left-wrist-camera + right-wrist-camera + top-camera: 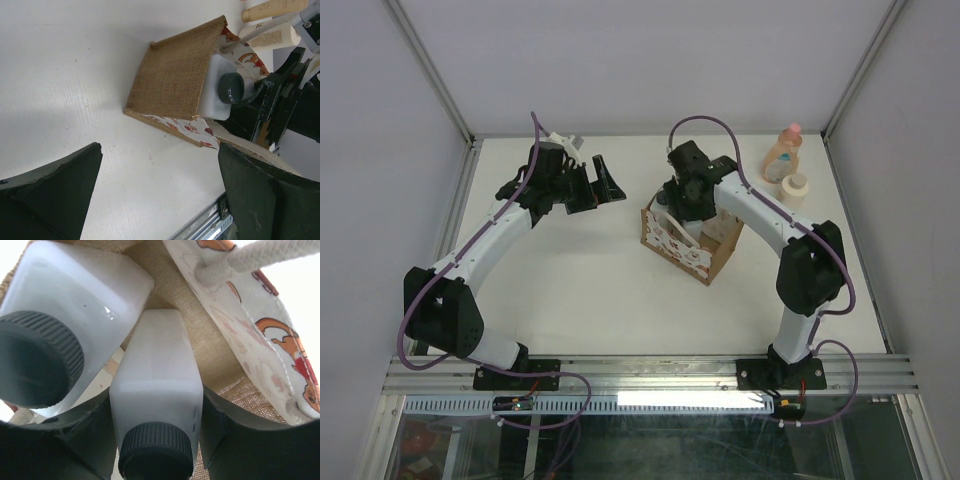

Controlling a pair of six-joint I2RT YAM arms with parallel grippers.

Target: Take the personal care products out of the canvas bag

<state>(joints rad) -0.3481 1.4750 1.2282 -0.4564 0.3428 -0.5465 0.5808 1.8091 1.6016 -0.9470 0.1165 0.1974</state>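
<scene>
I should lift my right gripper clear of the bag's sides, move it across, lower it and release, because the tabletop by the cream bottle is to its right in the top view.
The canvas bag [682,250] stands at mid table, patterned side toward the front; in the left wrist view its brown side [172,80] shows. My right gripper [686,203] reaches down into the bag and is shut on a white bottle with a dark cap [157,390], fingers [92,427] on both its sides. A second white dark-capped bottle [75,325] leans beside it in the bag and also shows in the left wrist view [225,90]. The peach-orange bottle [783,152] and the cream bottle [794,188] stand on the table at the back right. My left gripper [605,180] is open and empty, left of the bag.
The bag's cream rope handle [240,260] lies over its patterned wall by my right gripper. The table [580,290] is white, with enclosure walls at the left, back and right. A metal rail [650,372] runs along the near edge.
</scene>
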